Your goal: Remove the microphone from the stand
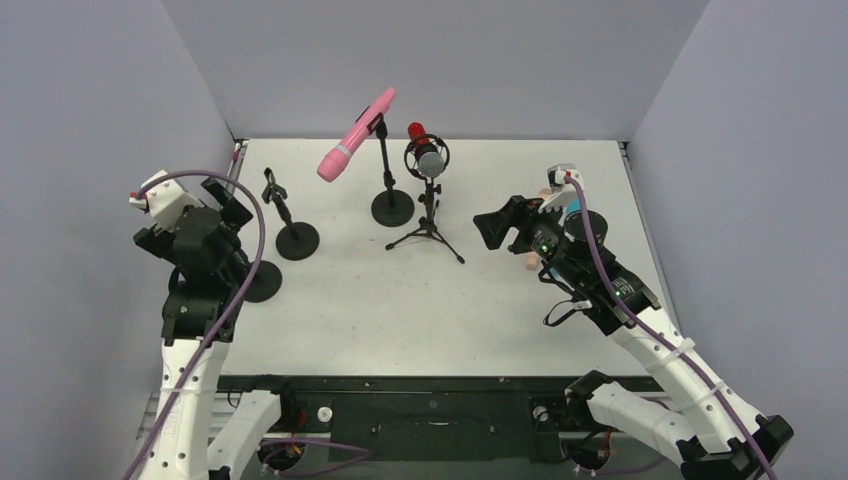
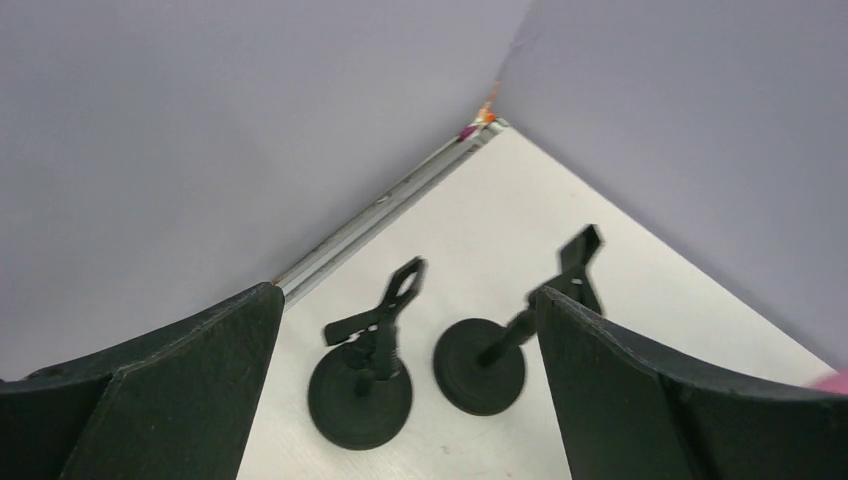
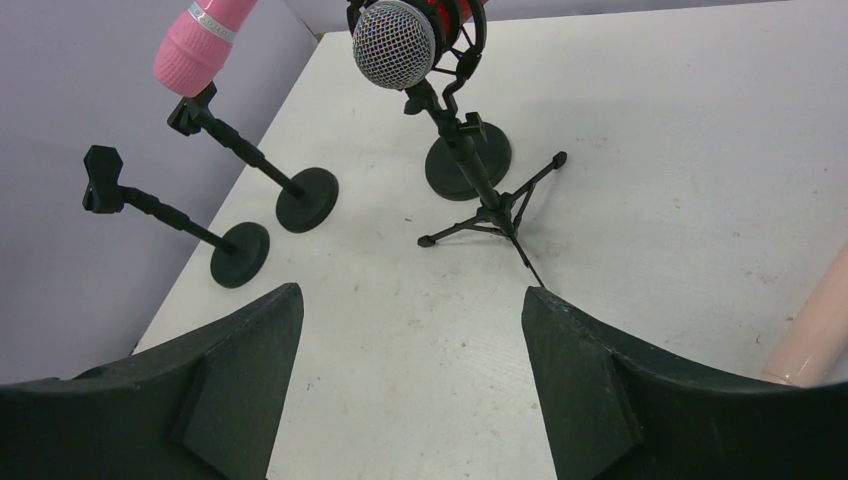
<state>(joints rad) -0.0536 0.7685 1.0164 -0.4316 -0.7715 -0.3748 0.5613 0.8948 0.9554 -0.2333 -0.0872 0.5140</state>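
Note:
My left gripper swings outward and across next onto the pink microphone, still on its stand, at the microphone's clipped middle (image 1: 369, 118), to the gripper's right in the top view.
A pink microphone (image 1: 356, 135) is clipped at a slant on a stand with a round base (image 1: 392, 207); it also shows in the right wrist view (image 3: 200, 35). A red microphone with a silver grille (image 1: 428, 155) sits in a shock mount on a small tripod (image 1: 430, 228), close ahead in the right wrist view (image 3: 393, 45). My right gripper (image 1: 498, 222) is open and empty, right of the tripod and facing it; its jaws (image 3: 410, 292) stand wide apart. My left gripper (image 1: 228, 200) is open and empty at the left wall, also seen in its wrist view (image 2: 408, 295).
Two empty black clip stands stand at the left, one (image 1: 295, 235) in the open and one (image 1: 263, 282) partly under my left arm; both lie below my left gripper (image 2: 360, 385) (image 2: 480, 365). A pale pink object (image 3: 815, 335) lies under my right arm. Grey walls enclose the table.

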